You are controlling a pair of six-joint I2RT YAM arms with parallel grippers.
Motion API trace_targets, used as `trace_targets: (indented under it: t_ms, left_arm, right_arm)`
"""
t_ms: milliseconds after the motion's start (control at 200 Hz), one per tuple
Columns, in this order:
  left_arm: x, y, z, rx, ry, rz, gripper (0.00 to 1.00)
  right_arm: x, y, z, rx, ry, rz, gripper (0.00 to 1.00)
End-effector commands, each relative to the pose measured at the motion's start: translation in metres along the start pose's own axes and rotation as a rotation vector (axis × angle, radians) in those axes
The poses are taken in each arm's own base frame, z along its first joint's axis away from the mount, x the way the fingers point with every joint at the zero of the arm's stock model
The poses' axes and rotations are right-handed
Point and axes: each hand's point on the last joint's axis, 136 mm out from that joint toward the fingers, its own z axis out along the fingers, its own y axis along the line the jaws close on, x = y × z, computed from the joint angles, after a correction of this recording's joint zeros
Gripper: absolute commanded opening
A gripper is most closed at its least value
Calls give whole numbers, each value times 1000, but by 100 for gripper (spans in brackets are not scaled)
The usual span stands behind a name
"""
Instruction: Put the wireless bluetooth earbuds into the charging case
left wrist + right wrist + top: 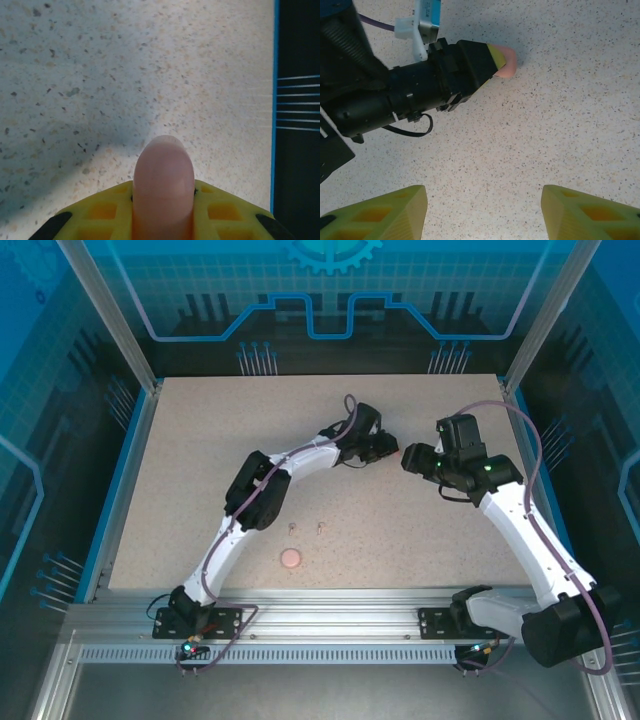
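Observation:
I need to lower the salmon-pink charging case (pixel 163 175) in my left gripper next, turning it on the way, so that I can set it on the tabletop and let go.
My left gripper (pixel 388 449) is shut on a salmon-pink charging case (pixel 163 175), whose rounded end sticks out between the yellow fingers (pixel 100 215). From the right wrist, that case (pixel 506 64) hangs just above the table at the left gripper's tip. My right gripper (pixel 485 212) stands open a short way to the right of it, with bare tabletop between its fingers. Two tiny stemmed earbuds (pixel 291 529) (pixel 318 529) lie apart on the table near the front; their colour is too small to tell. A second round pink case (pixel 291 559) lies just in front of them.
The speckled tabletop (pixel 200 470) ends in a blue rim (pixel 274 100) at the right of the left wrist view. Aluminium frame posts (pixel 105 310) and blue panels enclose the table. The left arm's black wrist and cable (pixel 395 95) lie across the right wrist view's upper left.

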Motion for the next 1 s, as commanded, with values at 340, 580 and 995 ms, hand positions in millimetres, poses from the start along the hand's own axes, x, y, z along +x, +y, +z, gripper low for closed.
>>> trace_targets:
  t_ms: [340,580,995]
  left_arm:
    - [12,37,15,-219,136,-198,28]
    - [10,44,13,-244,138,-210,42]
    - [6,60,3,-301,143,-200,63]
  right_arm:
    - [-9,-7,-8,-29,-39,3,68]
    - [-9,-7,-11,-47,-38,12,70]
    - [-16,-3,-18,-67,-54,18,72]
